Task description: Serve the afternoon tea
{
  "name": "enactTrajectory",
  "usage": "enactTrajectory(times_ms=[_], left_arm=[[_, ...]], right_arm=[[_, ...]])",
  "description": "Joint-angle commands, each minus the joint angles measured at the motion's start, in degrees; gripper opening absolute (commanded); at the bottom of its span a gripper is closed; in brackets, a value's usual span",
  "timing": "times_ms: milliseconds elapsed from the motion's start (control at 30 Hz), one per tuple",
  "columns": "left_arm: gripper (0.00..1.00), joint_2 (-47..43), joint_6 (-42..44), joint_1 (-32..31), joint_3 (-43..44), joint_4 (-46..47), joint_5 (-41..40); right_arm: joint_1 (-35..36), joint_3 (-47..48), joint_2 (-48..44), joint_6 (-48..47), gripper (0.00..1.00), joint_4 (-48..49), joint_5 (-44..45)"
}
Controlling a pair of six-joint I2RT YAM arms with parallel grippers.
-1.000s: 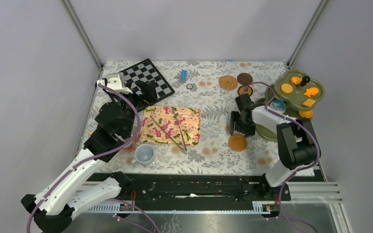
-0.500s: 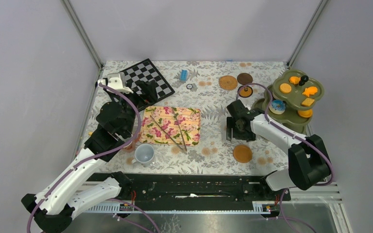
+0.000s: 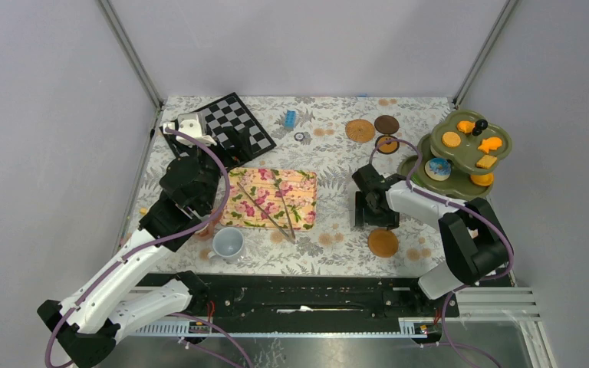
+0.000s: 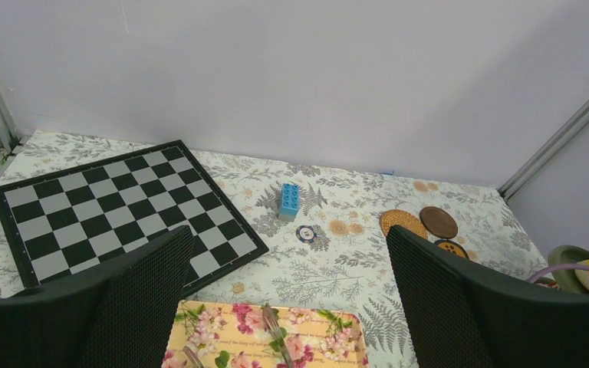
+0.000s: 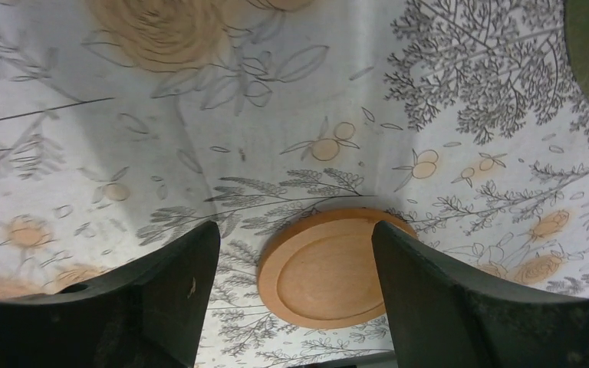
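My left gripper draws back and lowers next, tilted down, onto the pale mug's rim (image 3: 242, 240) opposite the handle, since the mug stands below and back of it.
A round tan coaster (image 3: 383, 242) lies flat on the cloth near the front right. It also shows in the right wrist view (image 5: 330, 268). My right gripper (image 3: 372, 213) hangs open just behind it, and its jaws (image 5: 295, 299) stand apart to either side, empty. Three more coasters (image 3: 360, 130) lie at the back and show in the left wrist view (image 4: 403, 223). A pale mug (image 3: 228, 244) stands at the front left. Orange pastries (image 3: 452, 139) sit on the green stand (image 3: 498, 157). My left gripper (image 3: 234, 144) is open and empty over the chessboard's near corner (image 4: 287, 307).
A floral mat (image 3: 270, 198) with metal tongs (image 3: 282, 207) lies in the middle. A chessboard (image 3: 234, 123) lies at the back left, also in the left wrist view (image 4: 115, 215). A blue brick (image 3: 290, 117) and a poker chip (image 3: 300, 136) lie behind the mat.
My right gripper has moved left and toward the front, away from the stand. The tan coaster has shifted nearer the front edge and lies free. The left arm has barely moved.
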Motion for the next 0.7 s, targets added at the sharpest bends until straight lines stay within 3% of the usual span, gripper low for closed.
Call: enactTrajectory(times_ms=[0,200,367,500,667], left_arm=[[0.99,-0.09,-0.24,0.21,1.95,0.89,0.01],[0.99,0.01,0.06,0.17,3.35,-0.41,-0.25],[0.99,1.31,-0.48,0.03,6.71,-3.91,-0.46],[0.99,1.51,-2.17,0.00,8.94,-9.36,-0.48],[0.99,1.74,-6.31,0.00,13.65,-25.64,2.42]], right_arm=[[1.00,-0.56,0.62,4.51,0.79,-4.50,4.06],[2.13,-4.83,-4.07,8.59,0.72,-5.84,6.17],[3.26,0.50,-5.22,4.20,0.73,-5.47,9.87],[5.41,5.68,-9.04,-0.93,0.79,-0.45,6.48],[5.66,6.30,-13.02,-1.45,0.91,10.85,-8.05]])
